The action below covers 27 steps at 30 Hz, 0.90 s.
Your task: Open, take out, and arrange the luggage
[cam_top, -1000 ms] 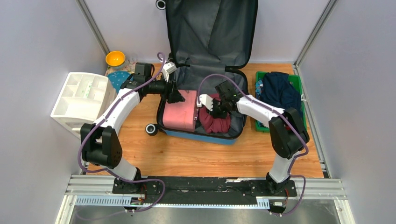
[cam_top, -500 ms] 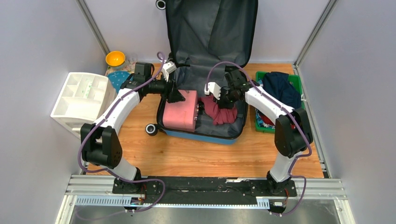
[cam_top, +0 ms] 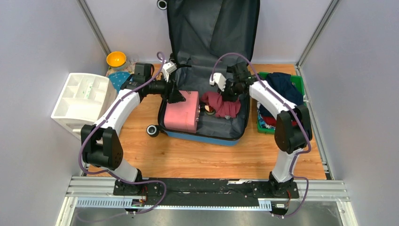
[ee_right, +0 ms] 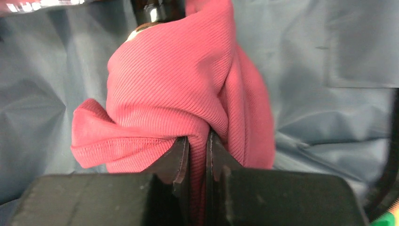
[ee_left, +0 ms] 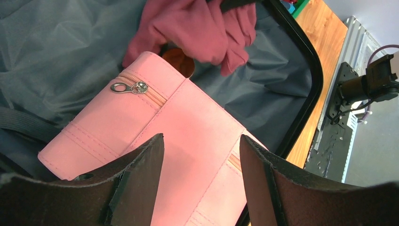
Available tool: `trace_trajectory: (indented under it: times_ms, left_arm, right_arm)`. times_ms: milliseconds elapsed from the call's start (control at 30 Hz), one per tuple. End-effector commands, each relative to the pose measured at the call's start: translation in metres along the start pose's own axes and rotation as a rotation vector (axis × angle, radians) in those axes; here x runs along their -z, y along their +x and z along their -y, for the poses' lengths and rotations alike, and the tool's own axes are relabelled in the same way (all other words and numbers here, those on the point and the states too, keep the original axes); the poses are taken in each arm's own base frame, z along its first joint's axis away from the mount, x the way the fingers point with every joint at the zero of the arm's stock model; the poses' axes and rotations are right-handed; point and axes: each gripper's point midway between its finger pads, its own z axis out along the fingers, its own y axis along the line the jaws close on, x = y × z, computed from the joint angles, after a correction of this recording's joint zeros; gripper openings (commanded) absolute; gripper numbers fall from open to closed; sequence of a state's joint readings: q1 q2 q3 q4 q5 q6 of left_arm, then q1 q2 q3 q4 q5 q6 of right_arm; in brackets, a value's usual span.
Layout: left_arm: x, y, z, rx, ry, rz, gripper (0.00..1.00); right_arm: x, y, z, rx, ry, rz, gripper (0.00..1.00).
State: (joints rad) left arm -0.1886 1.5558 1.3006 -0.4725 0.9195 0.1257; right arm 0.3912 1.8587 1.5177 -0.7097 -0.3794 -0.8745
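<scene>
My right gripper lifts the garment next, crosses to the right in the top view over the green tray holding clothes [cam_top: 283,86], lowers and releases it.
The blue suitcase [cam_top: 207,137] lies open in the middle, its grey-lined lid [cam_top: 211,33] standing against the back wall. A pink zip pouch [cam_top: 181,112] lies in its left half and also shows in the left wrist view [ee_left: 188,141]. My left gripper [cam_top: 178,96] is open, its jaws just above the pouch [ee_left: 202,141]. My right gripper [cam_top: 229,90] is shut on a dark red garment [cam_top: 220,104], lifted above the case's lining; it fills the right wrist view [ee_right: 179,94], pinched at my right gripper [ee_right: 197,141]. A small dark round item [cam_top: 208,111] shows under the garment.
A green tray [cam_top: 301,84] with dark blue and mixed clothes stands right of the suitcase. A white compartmented organiser [cam_top: 84,101] sits at the left, with a yellow bowl [cam_top: 115,59] and a teal item [cam_top: 120,80] behind it. Grey walls close in at the left, right and back.
My right gripper has risen and moved back and right, lifting the dark red garment out of the case's right half. The left arm has barely moved.
</scene>
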Motion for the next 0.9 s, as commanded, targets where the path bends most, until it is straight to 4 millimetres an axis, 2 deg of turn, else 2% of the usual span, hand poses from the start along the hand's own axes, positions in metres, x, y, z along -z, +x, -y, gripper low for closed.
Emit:
trace_trajectory:
  times_ms: [0, 33, 100, 200, 300, 400, 433, 500, 600, 633, 700, 733, 800, 867]
  left_arm:
    - [0.007, -0.011, 0.007, -0.042, 0.015, 0.045, 0.68]
    - [0.006, -0.011, 0.007, -0.042, 0.017, 0.046, 0.68]
    - [0.006, -0.01, 0.007, -0.039, 0.022, 0.049, 0.68]
    - [0.005, -0.01, 0.007, -0.034, 0.026, 0.052, 0.68]
    - [0.005, -0.011, 0.008, -0.037, 0.028, 0.057, 0.68]
    - [0.006, -0.011, 0.009, -0.04, 0.028, 0.058, 0.68]
    - [0.006, -0.011, 0.008, -0.041, 0.026, 0.058, 0.68]
    - [0.006, -0.01, 0.009, -0.039, 0.029, 0.059, 0.68]
    - [0.005, -0.009, 0.009, -0.031, 0.035, 0.062, 0.68]
    - [0.004, -0.009, 0.009, -0.028, 0.037, 0.063, 0.68]
    - [0.003, -0.011, 0.009, -0.018, 0.044, 0.07, 0.68]
    - [0.002, -0.011, 0.008, -0.015, 0.045, 0.071, 0.68]
    - [0.001, -0.012, 0.007, -0.007, 0.047, 0.073, 0.68]
    - [0.001, -0.013, 0.007, -0.003, 0.049, 0.072, 0.68]
  right_arm:
    - [0.076, -0.072, 0.034, -0.017, 0.103, 0.235, 0.0]
    - [0.084, -0.07, 0.036, -0.041, 0.1, 0.236, 0.0]
    - [0.1, -0.08, 0.039, -0.046, 0.096, 0.275, 0.0]
    - [0.121, -0.081, 0.044, -0.084, 0.095, 0.305, 0.0]
    - [0.147, -0.082, 0.057, -0.118, 0.124, 0.339, 0.0]
    - [0.183, -0.077, 0.074, -0.138, 0.187, 0.366, 0.0]
    - [0.201, -0.068, 0.084, -0.154, 0.227, 0.368, 0.0]
    - [0.224, -0.061, 0.092, -0.151, 0.275, 0.372, 0.0]
    - [0.266, -0.037, 0.114, -0.148, 0.388, 0.349, 0.0]
    - [0.281, -0.02, 0.123, -0.156, 0.431, 0.328, 0.0]
    - [0.302, -0.007, 0.134, -0.14, 0.494, 0.31, 0.0]
    - [0.318, 0.011, 0.144, -0.137, 0.548, 0.291, 0.0]
    - [0.331, 0.03, 0.155, -0.125, 0.591, 0.272, 0.0]
    - [0.342, 0.059, 0.164, -0.069, 0.626, 0.202, 0.0]
